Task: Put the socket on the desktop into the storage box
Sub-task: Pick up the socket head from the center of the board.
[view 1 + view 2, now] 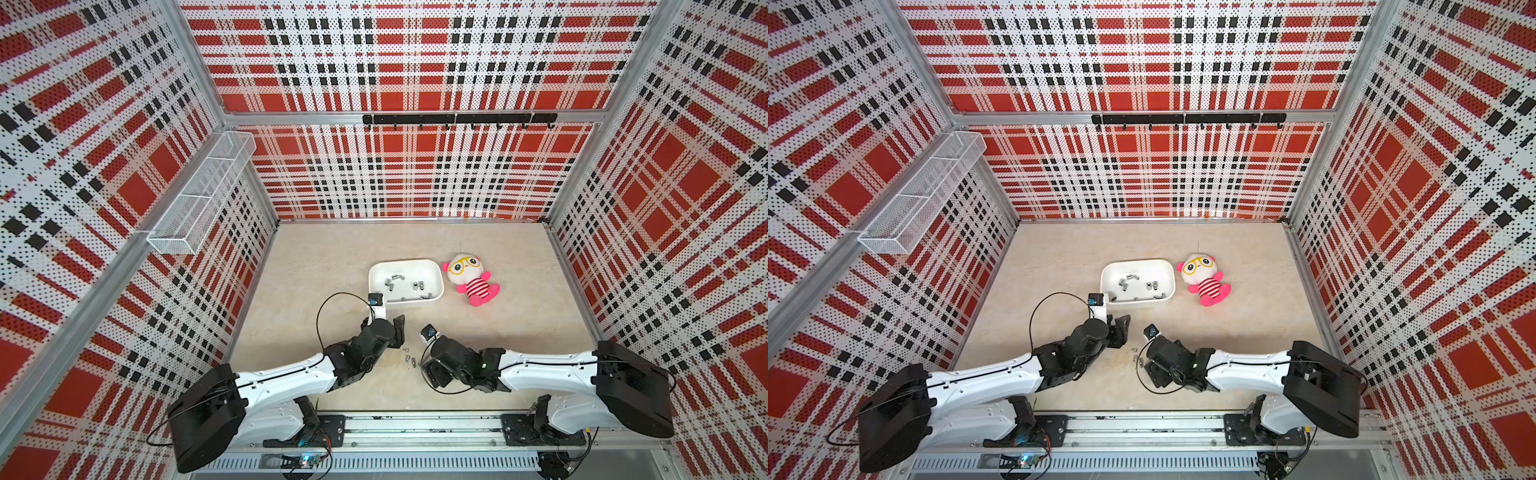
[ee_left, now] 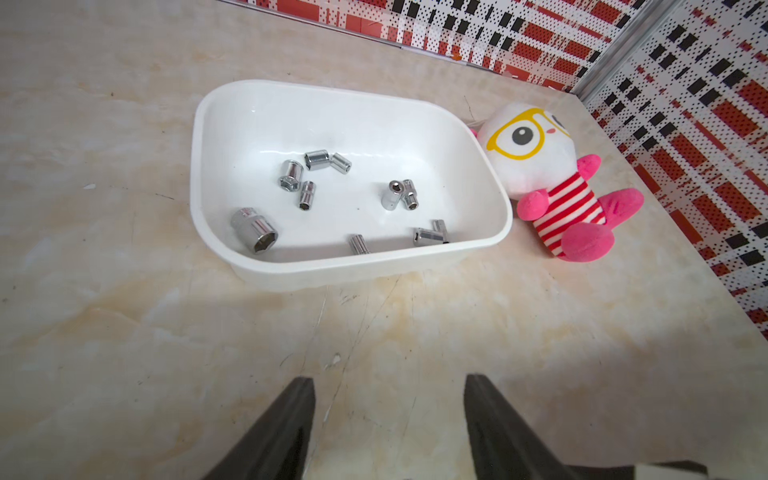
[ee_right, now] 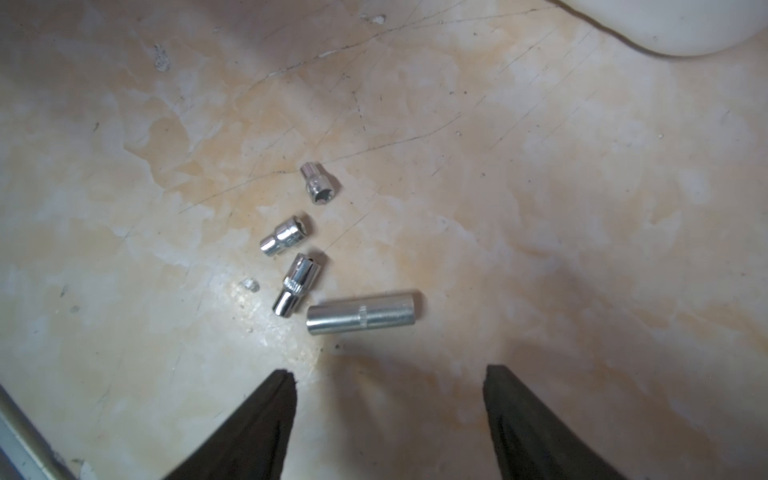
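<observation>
The right gripper lowers toward the long socket next and closes its fingers on both ends. The long socket lies crosswise before the fingers' open gap.
The storage box is a white shallow tub at mid-table, and in the left wrist view its rim rings several chrome sockets. Several more sockets lie loose on the desktop between my two arms. In the right wrist view they are a long plain socket and three small ones. My right gripper hangs open just short of the long socket, touching nothing. The left gripper is open and empty over bare desktop in front of the box, its fingers seen in a top view.
A pink and white plush doll lies right beside the box's right end. A white wire-mesh basket hangs on the left wall and a black hook rail on the back wall. Patterned walls close three sides.
</observation>
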You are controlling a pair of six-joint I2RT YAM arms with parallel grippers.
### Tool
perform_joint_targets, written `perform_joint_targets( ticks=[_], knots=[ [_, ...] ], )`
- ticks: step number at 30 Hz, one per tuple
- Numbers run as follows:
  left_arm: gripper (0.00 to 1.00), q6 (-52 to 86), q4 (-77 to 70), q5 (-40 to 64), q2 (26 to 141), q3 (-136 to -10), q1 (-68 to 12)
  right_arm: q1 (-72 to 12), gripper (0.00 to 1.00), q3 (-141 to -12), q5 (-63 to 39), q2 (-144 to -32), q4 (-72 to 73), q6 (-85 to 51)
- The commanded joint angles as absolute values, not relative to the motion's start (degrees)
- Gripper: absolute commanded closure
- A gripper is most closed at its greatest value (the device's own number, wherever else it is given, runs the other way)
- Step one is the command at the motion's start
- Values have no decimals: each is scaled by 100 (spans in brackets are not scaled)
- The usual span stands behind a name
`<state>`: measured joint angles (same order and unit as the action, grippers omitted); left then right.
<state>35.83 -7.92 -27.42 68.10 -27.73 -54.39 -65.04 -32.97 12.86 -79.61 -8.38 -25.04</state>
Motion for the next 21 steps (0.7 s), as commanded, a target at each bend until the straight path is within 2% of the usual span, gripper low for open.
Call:
perform_joint_targets(
  ticks=[1, 5, 21],
  knots=[
    [38, 3584, -721, -2867, 6992, -2921, -5414, -6523, 23, -3419, 1214, -8063, -635, -2478],
    [40, 3577, -695, -2857, 7114, -2986, -5412, -6528, 24, -3553, 879, -8362, -577, -2443],
    [42, 3577, -624, -2934, 7026, -2997, -5417, -6530, 33, -3902, 1065, -9012, -764, -2483]
  ],
)
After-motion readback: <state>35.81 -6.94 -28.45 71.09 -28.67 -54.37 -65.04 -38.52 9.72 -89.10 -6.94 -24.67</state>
